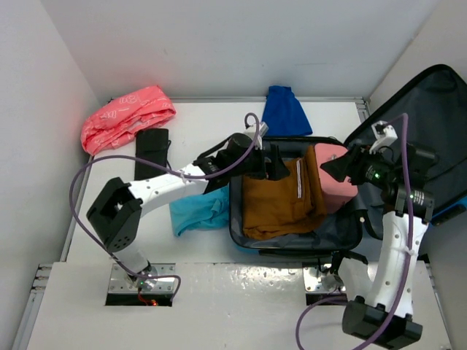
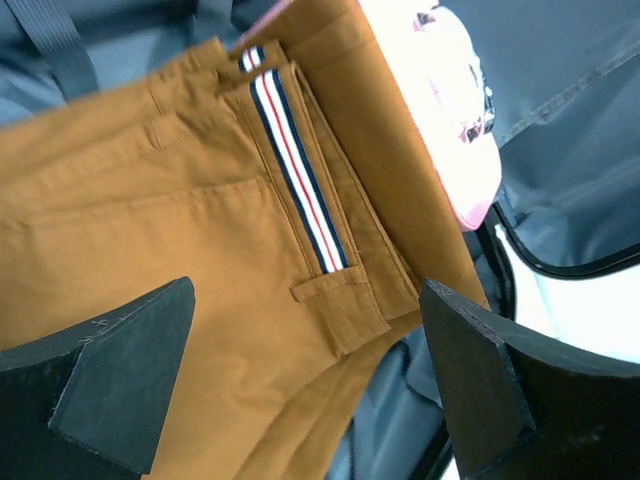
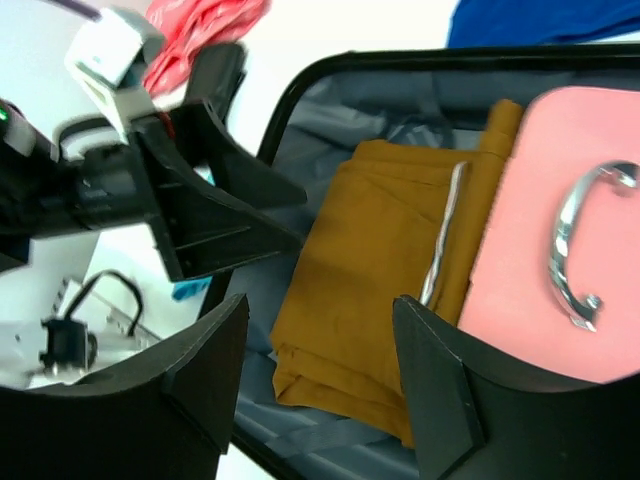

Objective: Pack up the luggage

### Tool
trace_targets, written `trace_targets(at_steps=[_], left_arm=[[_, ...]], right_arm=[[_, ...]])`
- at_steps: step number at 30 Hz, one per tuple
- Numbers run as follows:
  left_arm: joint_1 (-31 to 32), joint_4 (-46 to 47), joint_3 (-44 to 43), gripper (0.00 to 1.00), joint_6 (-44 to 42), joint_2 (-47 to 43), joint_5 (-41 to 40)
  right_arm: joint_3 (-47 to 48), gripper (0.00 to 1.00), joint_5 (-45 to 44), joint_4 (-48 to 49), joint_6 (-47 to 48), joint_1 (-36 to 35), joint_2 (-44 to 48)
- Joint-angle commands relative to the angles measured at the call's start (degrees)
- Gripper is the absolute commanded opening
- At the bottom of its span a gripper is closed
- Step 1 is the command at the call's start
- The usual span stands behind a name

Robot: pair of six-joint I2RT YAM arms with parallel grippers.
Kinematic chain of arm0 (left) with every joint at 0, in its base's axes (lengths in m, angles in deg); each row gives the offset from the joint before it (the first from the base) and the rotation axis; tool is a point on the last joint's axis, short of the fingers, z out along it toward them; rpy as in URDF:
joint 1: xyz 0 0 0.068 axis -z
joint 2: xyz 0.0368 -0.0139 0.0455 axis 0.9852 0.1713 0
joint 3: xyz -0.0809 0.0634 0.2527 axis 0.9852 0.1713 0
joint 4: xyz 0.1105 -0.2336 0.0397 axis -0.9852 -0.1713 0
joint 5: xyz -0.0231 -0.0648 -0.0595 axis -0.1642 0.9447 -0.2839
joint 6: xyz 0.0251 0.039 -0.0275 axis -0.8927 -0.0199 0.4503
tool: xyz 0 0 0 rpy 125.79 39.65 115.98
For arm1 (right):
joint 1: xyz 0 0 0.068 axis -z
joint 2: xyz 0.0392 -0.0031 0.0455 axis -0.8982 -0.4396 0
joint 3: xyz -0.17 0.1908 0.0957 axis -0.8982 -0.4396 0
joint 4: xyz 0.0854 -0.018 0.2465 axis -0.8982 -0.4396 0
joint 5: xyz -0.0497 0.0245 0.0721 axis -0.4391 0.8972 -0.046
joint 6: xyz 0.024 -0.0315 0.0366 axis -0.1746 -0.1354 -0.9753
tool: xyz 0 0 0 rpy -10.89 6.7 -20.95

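The light blue cloth (image 1: 203,209) lies unpacked below my left gripper, to its left in the top view. The gripper swings from the trousers (image 1: 281,200) and down onto it next.
The luggage (image 1: 248,237) lies open on the table, its dark grey lining showing and its lid (image 1: 430,109) standing up at the right. Folded brown trousers (image 1: 281,200) lie inside it, with a striped waistband (image 2: 300,165). A small pink case (image 1: 337,182) with a metal handle (image 3: 580,250) lies in the luggage to their right. My left gripper (image 1: 276,162) hovers open and empty over the trousers (image 2: 180,220). My right gripper (image 1: 330,168) is open and empty above the pink case; the right wrist view looks down on the trousers (image 3: 370,260).
A pink bag (image 1: 128,117) and a black pouch (image 1: 151,153) lie at the back left. A blue cloth (image 1: 284,109) lies behind the luggage. A light blue cloth (image 1: 197,211) lies left of the luggage, under my left arm. White walls enclose the table.
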Motion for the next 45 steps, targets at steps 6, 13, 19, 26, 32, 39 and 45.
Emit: trace_targets(at_steps=[6, 13, 19, 26, 32, 39, 45], left_arm=[[-3.9, -3.6, -3.8, 1.0, -19.1, -12.3, -8.9], [-21.6, -29.9, -5.4, 1.0, -35.5, -19.6, -6.2], [-35.8, -44.1, 0.4, 1.0, -61.3, -20.0, 16.0], [-26.3, -38.1, 14.7, 1.0, -69.3, -19.7, 7.9], [-20.9, -26.2, 23.2, 1.0, -64.7, -16.7, -3.0], [-21.5, -20.4, 21.1, 1.0, -62.8, -2.9, -9.0], [-20.3, -20.4, 19.0, 1.0, -63.8, 3.4, -6.0]], right_arm=[[-1.6, 0.59, -8.3, 6.6, 1.1, -11.6, 1.4], [-2.2, 0.59, -13.9, 2.3, 5.6, -18.4, 3.8], [-3.9, 0.66, -17.3, -0.3, 8.3, -20.3, 5.8], [-1.3, 0.72, -25.0, -2.9, 7.0, -20.4, 5.5], [4.9, 0.77, -29.6, -6.6, 3.2, -18.0, 3.1], [10.3, 0.81, -28.7, -12.9, 1.0, -10.5, 0.9], [14.0, 0.82, -28.7, -15.5, 0.2, -7.8, -0.6]])
